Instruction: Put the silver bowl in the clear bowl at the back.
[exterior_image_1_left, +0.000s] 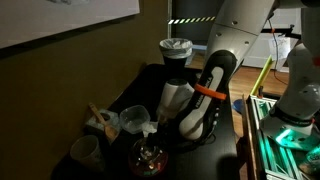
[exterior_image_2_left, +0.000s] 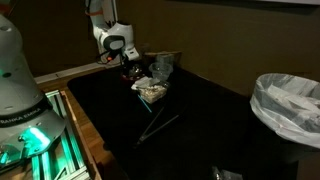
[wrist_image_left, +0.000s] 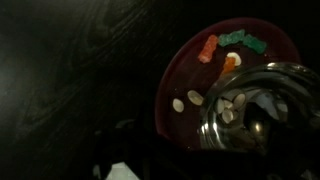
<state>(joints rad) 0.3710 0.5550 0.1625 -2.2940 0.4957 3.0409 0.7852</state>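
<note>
My gripper shifts slightly toward the right in the wrist view next, across the red dish (exterior_image_1_left: 148, 160) onto the silver bowl's rim, since that rim shows clear there.
The silver bowl (wrist_image_left: 262, 112) fills the lower right of the wrist view. It is shiny, overlaps the lower right part of the red dish (wrist_image_left: 190, 80), and has pale seeds in it. I cannot tell whether it rests on the dish or is held above it. The gripper (exterior_image_1_left: 187, 128) is low over the red dish (exterior_image_1_left: 148, 160), at the silver bowl's rim. Its fingers are lost in the dark at the bowl's near rim, so open or shut does not show. The clear bowl (exterior_image_1_left: 133, 121) stands further back, pale and translucent, with nothing visible in it.
A tissue box (exterior_image_1_left: 101, 123) stands beside the clear bowl. A tall pale ribbed tub (exterior_image_1_left: 85, 152) is near the front. A dark container with a white top (exterior_image_1_left: 176, 50) stands at the back. A bin with a white bag (exterior_image_2_left: 285, 105) stands off the table.
</note>
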